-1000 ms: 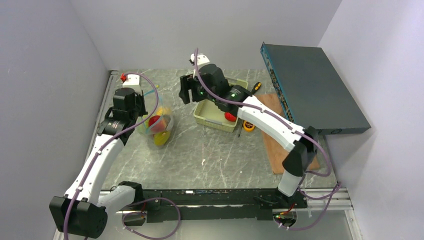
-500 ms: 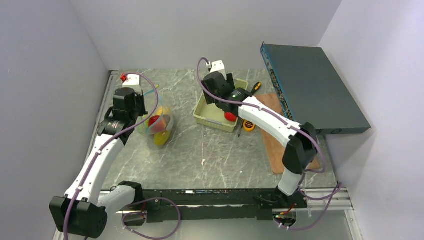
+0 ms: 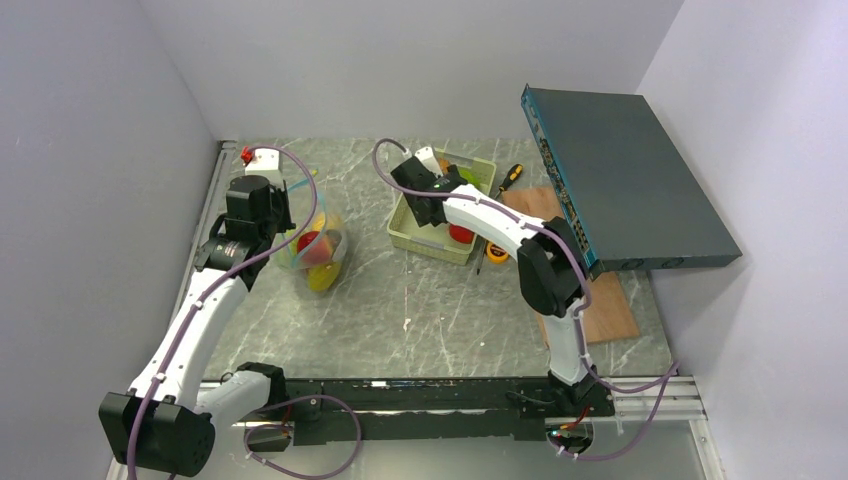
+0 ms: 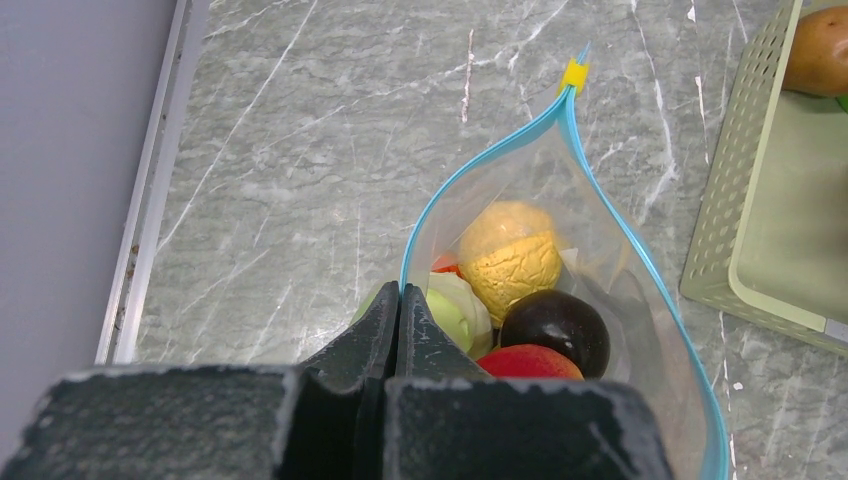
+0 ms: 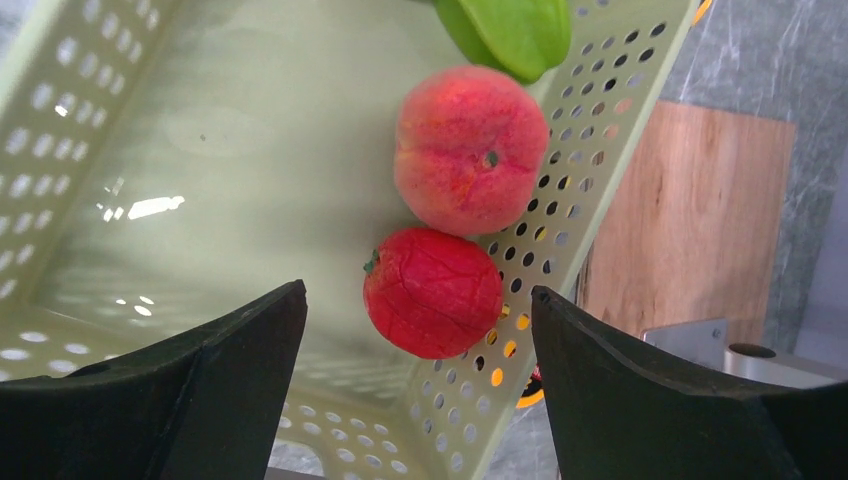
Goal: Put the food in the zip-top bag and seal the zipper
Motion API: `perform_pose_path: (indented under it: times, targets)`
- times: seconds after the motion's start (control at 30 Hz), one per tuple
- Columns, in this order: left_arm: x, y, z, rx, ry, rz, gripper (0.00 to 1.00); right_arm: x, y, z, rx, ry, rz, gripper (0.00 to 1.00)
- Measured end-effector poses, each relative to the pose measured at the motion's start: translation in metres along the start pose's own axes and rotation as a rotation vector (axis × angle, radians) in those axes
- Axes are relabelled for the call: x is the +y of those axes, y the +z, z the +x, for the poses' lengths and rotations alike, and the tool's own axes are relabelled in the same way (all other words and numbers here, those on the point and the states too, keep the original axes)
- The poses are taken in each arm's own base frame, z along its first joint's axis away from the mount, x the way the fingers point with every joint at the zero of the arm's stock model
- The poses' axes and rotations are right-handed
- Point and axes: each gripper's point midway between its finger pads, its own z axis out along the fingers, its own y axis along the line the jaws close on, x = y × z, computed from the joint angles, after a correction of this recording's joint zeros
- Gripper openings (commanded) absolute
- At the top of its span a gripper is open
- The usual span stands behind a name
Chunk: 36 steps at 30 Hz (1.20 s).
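The red cracked fruit (image 5: pixel 433 293) is lined up below, between the open fingers of my right gripper. My right gripper will next lower them around its sides, clear of the peach (image 5: pixel 470 150), and close.
The zip-top bag (image 3: pixel 318 252) stands open at the left, its mouth edged by the light blue zipper (image 4: pixel 432 196) with a yellow slider (image 4: pixel 573 73). My left gripper (image 4: pixel 399 298) is shut on the left side of the zipper strip. Inside the bag lie a yellow bumpy fruit (image 4: pixel 510 255), a dark plum (image 4: pixel 556 325), a red-orange fruit (image 4: pixel 530 362) and a pale green piece (image 4: pixel 455 315). My right gripper (image 5: pixel 418 300) is open low over the pale green basket (image 3: pixel 432 243), with a red fruit (image 5: pixel 432 292) between its fingers and not touching them. A peach (image 5: pixel 470 150) and a green piece (image 5: pixel 510 30) lie beside it.
A brown potato (image 4: pixel 820 50) lies at the basket's far end. A yellow tape measure (image 3: pixel 497 252) and a screwdriver (image 3: pixel 512 175) lie right of the basket. A wooden board (image 3: pixel 592 295) and a tilted dark teal box (image 3: pixel 625 180) fill the right side. Walls close in the left and back.
My right gripper swung right from the gap between bag and basket, turned, and came down over the basket. The left arm and the bag have not moved.
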Motion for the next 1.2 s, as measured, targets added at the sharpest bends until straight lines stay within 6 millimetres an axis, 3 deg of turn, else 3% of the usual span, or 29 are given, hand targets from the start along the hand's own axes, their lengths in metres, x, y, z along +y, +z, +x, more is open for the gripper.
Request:
perform_pose_path:
  times: [0.23,0.8,1.2]
  targets:
    - [0.001,0.0,0.0,0.0,0.001,-0.004,0.0,0.004,0.015,0.027,0.09,-0.043,0.023,0.86]
    - [0.001,0.0,0.0,0.0,0.001,-0.004,0.0,0.001,0.048,0.059,0.189,-0.055,0.064,0.83]
    - [0.001,0.0,0.0,0.0,0.001,-0.003,0.0,0.005,0.046,0.056,0.169,-0.053,0.054,0.41]
